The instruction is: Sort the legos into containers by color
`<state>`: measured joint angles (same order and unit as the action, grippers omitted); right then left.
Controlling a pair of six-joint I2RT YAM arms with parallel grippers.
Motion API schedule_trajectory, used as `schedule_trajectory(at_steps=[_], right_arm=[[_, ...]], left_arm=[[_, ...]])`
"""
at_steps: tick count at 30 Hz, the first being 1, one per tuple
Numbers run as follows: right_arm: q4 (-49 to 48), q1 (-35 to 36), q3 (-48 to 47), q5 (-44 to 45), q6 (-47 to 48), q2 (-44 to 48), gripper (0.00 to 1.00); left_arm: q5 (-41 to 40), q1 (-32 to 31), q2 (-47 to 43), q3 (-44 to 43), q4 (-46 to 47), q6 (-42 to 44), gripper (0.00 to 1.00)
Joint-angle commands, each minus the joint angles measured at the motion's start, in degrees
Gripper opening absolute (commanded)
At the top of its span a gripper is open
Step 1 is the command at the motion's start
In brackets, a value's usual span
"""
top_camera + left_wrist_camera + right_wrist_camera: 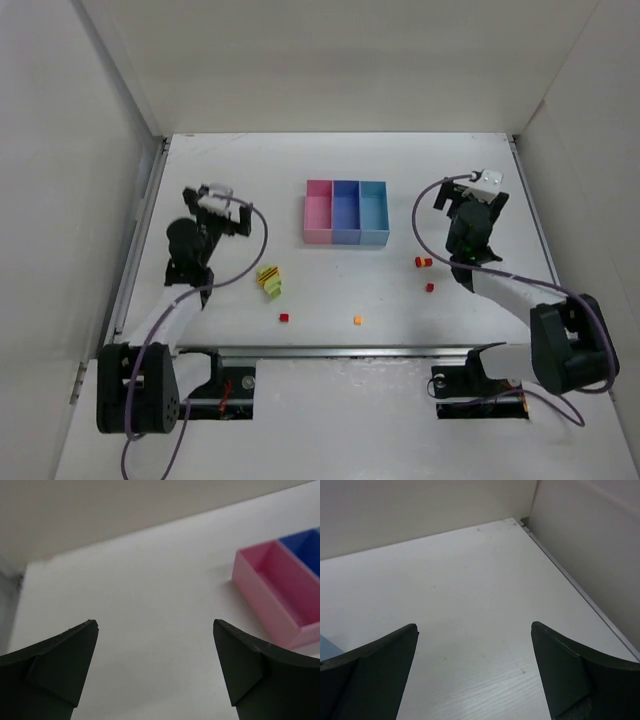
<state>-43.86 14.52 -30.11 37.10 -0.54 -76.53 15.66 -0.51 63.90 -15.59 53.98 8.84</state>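
The robot's right gripper will move back and down next and tilt its fingers over the red brick by the red-and-orange pair, since the brick is below and back from the gripper.
The containers (345, 212) are three joined bins at the table's middle back: pink (319, 212), blue-violet (346, 212) and light blue (373, 212). A yellow-green clump with red stripes (269, 280) lies in front and to the left of them. A red brick (284, 318) and an orange brick (357, 320) lie nearer the front. A row of three joined bricks, red, yellow and red (423, 262), and a red brick (430, 287) lie to the right. My left gripper (222, 207) is open and empty left of the tray, its jaws wide apart (155, 625). My right gripper (480, 195) is open and empty right of the tray (474, 626).
White walls close in the table at the back and both sides. The left wrist view shows the pink bin (272, 587) and part of the blue-violet bin (307, 547) at the right. The right wrist view shows the back right corner of the table (522, 522).
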Motion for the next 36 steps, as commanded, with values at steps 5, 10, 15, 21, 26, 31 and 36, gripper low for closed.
schedule_trajectory(at_steps=[5,10,15,21,26,31,36], right_arm=[[12.9,-0.5,-7.9,-10.2,1.9,14.6,1.0],[24.8,-0.5,-14.7,-21.4,2.5,16.8,1.0],[42.1,3.5,-22.6,-20.9,5.1,13.4,1.0],[56.6,7.5,-31.2,-19.1,6.0,11.5,1.0],[80.2,2.4,-41.0,-30.4,-6.8,2.5,1.0],[87.2,-4.8,-41.0,-33.8,-16.2,-1.9,0.95],[86.6,-7.2,-37.6,-36.6,-17.6,-5.4,0.89]], left_arm=[[10.4,-6.7,0.2,-43.6,-61.0,33.4,1.0],[0.2,-12.9,8.9,-58.9,-83.6,38.6,1.0],[1.8,-16.4,7.3,-61.0,-86.8,36.3,1.0],[2.5,-16.9,6.6,-62.9,-83.7,26.9,1.0],[2.5,-18.3,7.3,-61.4,-83.7,26.9,1.0],[2.5,-18.8,5.3,-57.9,-80.3,25.3,1.0],[1.4,-19.4,3.3,-55.5,-79.7,25.3,1.0]])
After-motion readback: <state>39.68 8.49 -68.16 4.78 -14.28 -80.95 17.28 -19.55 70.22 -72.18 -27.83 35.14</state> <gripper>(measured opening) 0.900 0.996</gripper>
